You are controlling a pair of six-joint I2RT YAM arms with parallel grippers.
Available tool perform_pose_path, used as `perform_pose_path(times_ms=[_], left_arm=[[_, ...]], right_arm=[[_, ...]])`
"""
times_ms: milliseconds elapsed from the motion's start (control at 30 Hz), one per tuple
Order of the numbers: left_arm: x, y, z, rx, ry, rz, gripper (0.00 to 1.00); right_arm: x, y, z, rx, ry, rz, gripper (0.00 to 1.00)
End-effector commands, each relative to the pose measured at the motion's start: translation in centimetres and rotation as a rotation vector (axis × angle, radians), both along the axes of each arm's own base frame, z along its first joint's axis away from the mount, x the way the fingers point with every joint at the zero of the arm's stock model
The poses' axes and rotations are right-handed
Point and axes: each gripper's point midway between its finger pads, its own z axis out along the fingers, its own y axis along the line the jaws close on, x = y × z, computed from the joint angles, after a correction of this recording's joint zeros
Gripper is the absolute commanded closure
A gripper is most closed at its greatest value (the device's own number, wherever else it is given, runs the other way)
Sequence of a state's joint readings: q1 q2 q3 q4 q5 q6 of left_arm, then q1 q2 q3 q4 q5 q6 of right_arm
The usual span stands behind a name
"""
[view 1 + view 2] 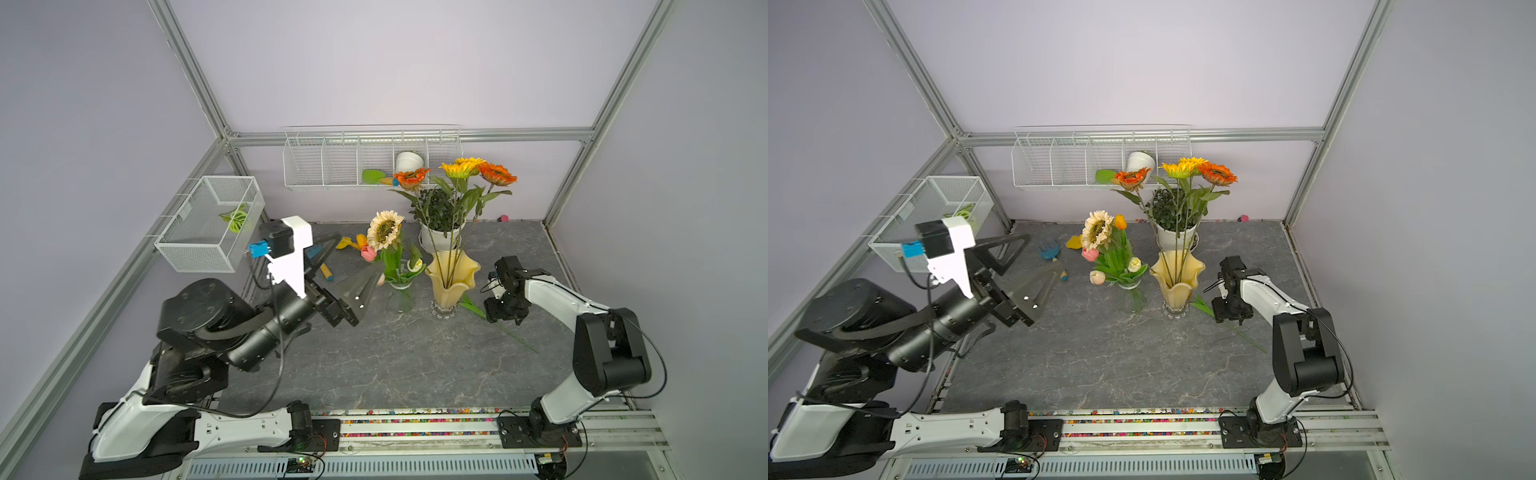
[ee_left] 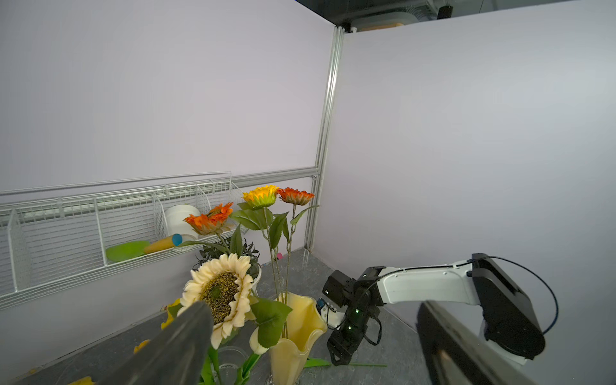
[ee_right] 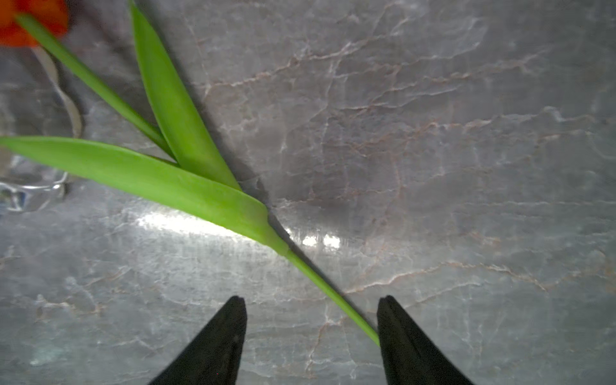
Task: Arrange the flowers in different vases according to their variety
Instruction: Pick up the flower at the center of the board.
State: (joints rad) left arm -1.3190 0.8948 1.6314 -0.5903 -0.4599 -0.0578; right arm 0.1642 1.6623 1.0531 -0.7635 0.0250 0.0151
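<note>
My right gripper will next move down toward the yellow vase and close where the green stem meets its leaves, because the gripper's open fingers are still above the stem.
The pale-yellow vase [image 1: 451, 278] holds two orange sunflowers [image 1: 496, 173] and a yellow one [image 1: 461, 167]. Left of it, the clear vase [image 1: 401, 297] holds several tulips [image 1: 1134, 264], with a cream sunflower [image 1: 385, 229] standing among them. My left gripper [image 1: 359, 253] hangs wide open just left of that bunch, and one of its fingers [image 2: 186, 333] is close to the cream head [image 2: 221, 290]. An orange tulip lies flat on the table, right of the yellow vase, on a long stem [image 3: 320, 283]. My right gripper [image 3: 311, 300] points down over this stem, open and straddling it.
A leafy plant in a white pot [image 1: 438, 210] stands behind the yellow vase. A wire shelf [image 1: 370, 158] on the back wall holds a white pot and a green scoop. A wire basket [image 1: 210, 222] hangs on the left wall. A blue toy rake [image 1: 1048, 250] lies at the back left.
</note>
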Motion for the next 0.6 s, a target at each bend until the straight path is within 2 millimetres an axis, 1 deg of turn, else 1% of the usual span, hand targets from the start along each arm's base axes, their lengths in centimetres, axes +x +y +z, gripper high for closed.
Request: perform_pose_path(times_ms=[0, 200, 300, 333, 467, 567], left_arm=[[0.3, -0.3, -3.1, 0.108, 0.072, 0.013, 0.0], [0.5, 1.0, -4.1, 0.158, 0.102, 0.048, 0.0], [0.4, 1.4, -4.0, 0.156, 0.106, 0.048, 0.0], [0.3, 1.6, -4.0, 0.153, 0.107, 0.047, 0.0], [0.2, 2.3, -3.8, 0.146, 0.113, 0.049, 0.0], [0.2, 2.7, -3.7, 0.145, 0.125, 0.055, 0.0]], right_arm=[[0.4, 0.9, -0.7, 0.023, 0.025, 0.123, 0.32], [0.8, 0.8, -2.5, -0.007, 0.042, 0.161, 0.33], [0.9, 0.7, -3.2, -0.028, 0.035, 0.163, 0.38], [0.8, 0.8, -3.4, -0.037, 0.036, 0.168, 0.41], [0.5, 1.1, -4.0, -0.091, 0.038, 0.186, 0.65], [0.2, 1.7, -4.5, -0.097, 0.045, 0.194, 0.74]])
